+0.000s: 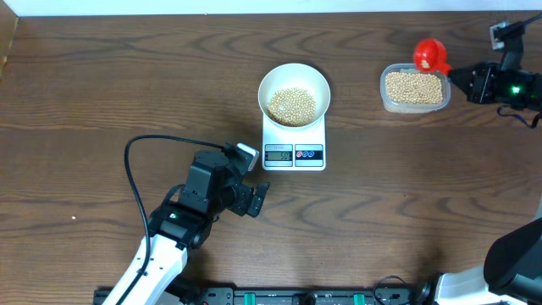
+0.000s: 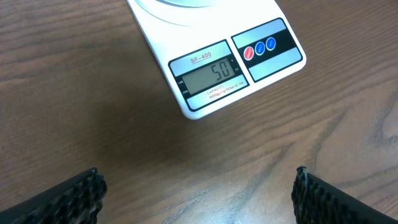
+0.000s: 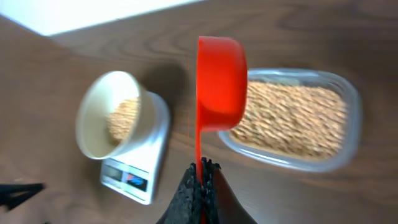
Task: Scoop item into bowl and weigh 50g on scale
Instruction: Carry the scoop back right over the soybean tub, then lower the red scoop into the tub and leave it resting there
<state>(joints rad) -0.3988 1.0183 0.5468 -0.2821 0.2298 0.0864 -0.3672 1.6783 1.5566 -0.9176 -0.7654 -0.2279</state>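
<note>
The scoop comes down in my right gripper toward the beans in the clear tub [image 1: 414, 89] next and is released, as the scale [image 1: 294, 146] shows the target weight.
The white bowl [image 1: 293, 91] holds beige beans [image 1: 291, 105] and stands on the white scale [image 1: 294, 146], whose display [image 2: 210, 77] reads 50. My left gripper [image 1: 258, 196] hovers open over bare wood just in front of the scale, its fingertips [image 2: 84, 193] wide apart with nothing between them. My right gripper [image 1: 455, 79] is shut on the thin handle of a red scoop [image 3: 217, 84], held on edge over the back right of a clear tub [image 1: 414, 89] of beans at the far right. The scoop [image 1: 430, 55] looks empty.
A black cable [image 1: 140, 182] loops from the left arm over the table on the left. The right arm's body [image 1: 508, 85] sits at the right edge. A dark mount rail [image 1: 296, 296] runs along the front edge.
</note>
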